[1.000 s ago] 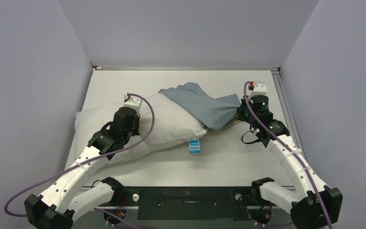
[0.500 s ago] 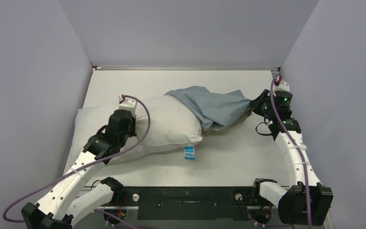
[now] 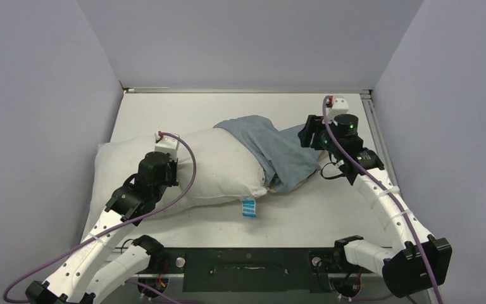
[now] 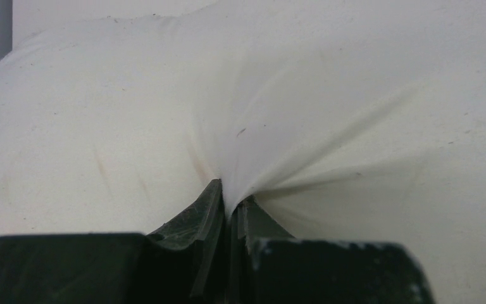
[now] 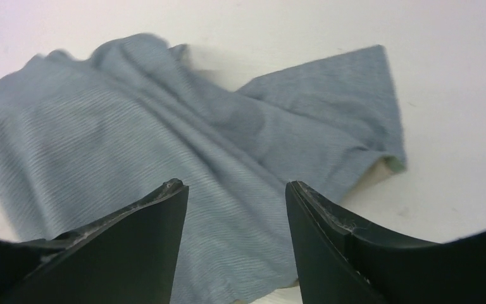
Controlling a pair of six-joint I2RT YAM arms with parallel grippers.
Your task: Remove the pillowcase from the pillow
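The left gripper pulls the pinched fold outward toward the bare back tabletop next and lets go of it, since that spot has room for the pillow [image 3: 215,168].
The off-white pillow [image 3: 215,168] lies across the middle of the table [image 3: 304,209], its small blue tag [image 3: 248,207] at the near edge. The dusty-blue pillowcase [image 3: 277,149] covers only its right end and trails limp to the right. My left gripper [image 3: 162,158] is shut, pinching a fold of the pillow [image 4: 304,114] cloth between its fingertips [image 4: 210,196]. My right gripper [image 3: 309,136] hangs open just above the pillowcase [image 5: 164,139], nothing between its fingers [image 5: 164,209]. A tan inner edge of the case [image 5: 380,174] shows at its corner.
Grey walls [image 3: 38,126] close in the table on the left, back and right. A metal rail [image 3: 370,120] runs along the right edge. Bare white tabletop [image 5: 455,95] lies beyond and to the right of the cloth.
My right gripper has let go of the pillowcase corner, opened, and swung back left over the cloth. The pillowcase has gone slack. The left gripper has drawn the pillow slightly leftward.
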